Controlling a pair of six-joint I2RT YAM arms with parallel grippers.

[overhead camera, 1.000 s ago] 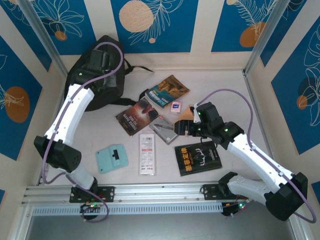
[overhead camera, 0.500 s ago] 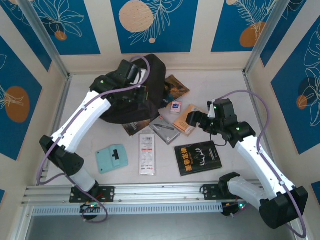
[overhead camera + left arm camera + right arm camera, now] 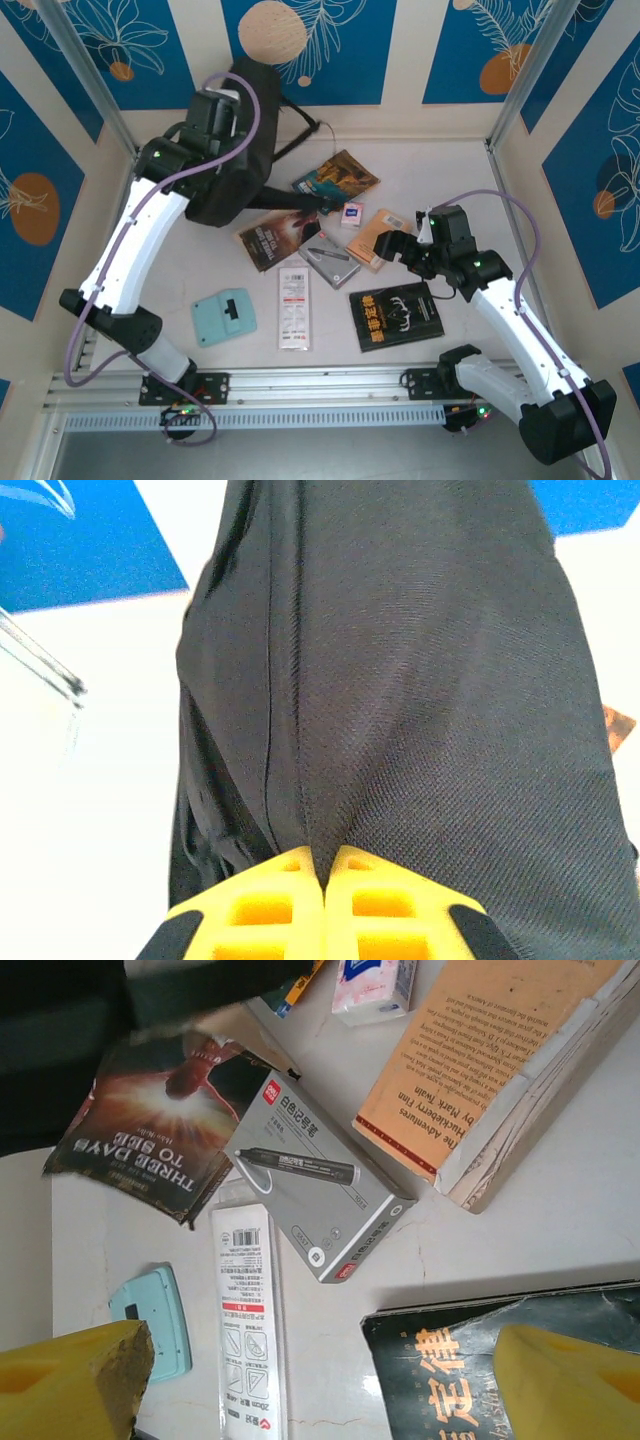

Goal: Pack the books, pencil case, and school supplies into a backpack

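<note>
My left gripper rises next, swings over the dark brown book (image 3: pixel 274 240), then lowers and lets go of the fold, since the backpack (image 3: pixel 228 165) still hangs above the tabletop.
My left gripper (image 3: pixel 216 112) is shut on a fold of the black backpack (image 3: pixel 228 165), which hangs from it at the back left; its fingers (image 3: pixel 290 880) pinch the fabric (image 3: pixel 400 680). The right gripper (image 3: pixel 388 246) hovers open over the orange book (image 3: pixel 378 228), holding nothing (image 3: pixel 320 1390). The other books are blue-and-orange (image 3: pixel 337 180), dark brown (image 3: pixel 272 238) and black (image 3: pixel 398 316). The school supplies lie among them: grey case (image 3: pixel 320 1195), white packet (image 3: pixel 248 1330), white-pink box (image 3: pixel 351 213), teal piece (image 3: pixel 224 317). I cannot tell which is the pencil case.
A backpack strap (image 3: pixel 300 135) trails toward the back wall. Patterned walls close in the back and both sides. A metal rail (image 3: pixel 320 385) runs along the near edge by the arm bases.
The left arm swung the backpack right over the books, then back left and up. The right gripper pulled back from the grey case to the orange book, still open.
</note>
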